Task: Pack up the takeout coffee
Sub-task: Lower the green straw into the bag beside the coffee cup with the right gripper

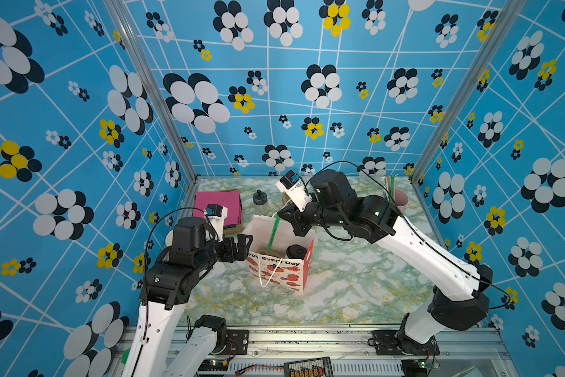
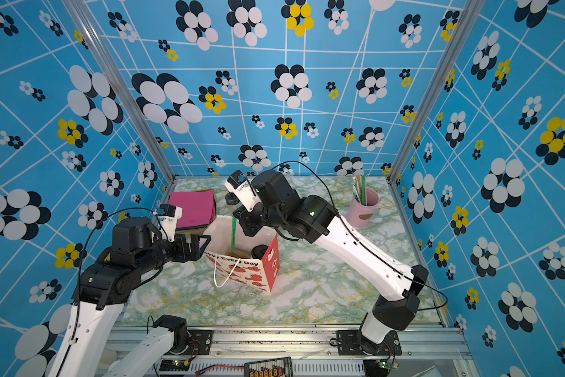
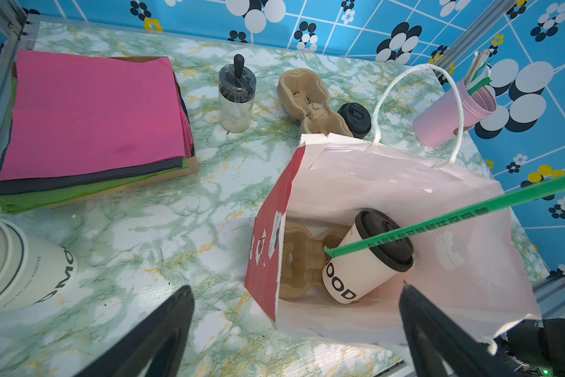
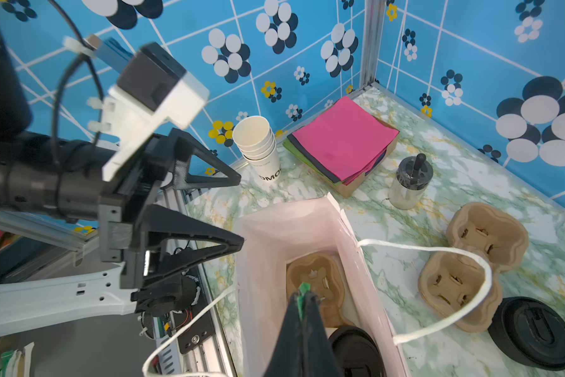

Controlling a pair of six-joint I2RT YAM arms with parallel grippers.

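Note:
My right gripper lowers the green straw into the bag toward the carrier's empty hollow [image 1: 266, 252] [image 4: 320, 276] beside the coffee next. It then releases the straw, since the hollow lies open below.
The takeout coffee [image 3: 369, 261], a white cup with a black lid, leans in a brown cardboard carrier [image 3: 299, 258] at the bottom of the open red-and-white paper bag [image 1: 276, 272]. Its lid [image 1: 297, 252] shows in both top views [image 2: 259, 252]. My right gripper [image 4: 304, 295] is above the bag's mouth, shut on a green straw [image 3: 454, 217]. The straw slants down into the bag across the lid. My left gripper [image 1: 247, 248] is open and empty at the bag's left rim [image 3: 296, 289]. It also shows in the right wrist view, left gripper [image 4: 240, 210].
Behind the bag lie a spare carrier [image 3: 310, 101], a squat stack of black lids [image 3: 354, 119] and a sugar jar [image 3: 236, 94]. Pink napkins [image 3: 91, 114] lie at the back left, lidless cups [image 3: 20, 261] left, a pink cup of straws [image 2: 364, 207] back right.

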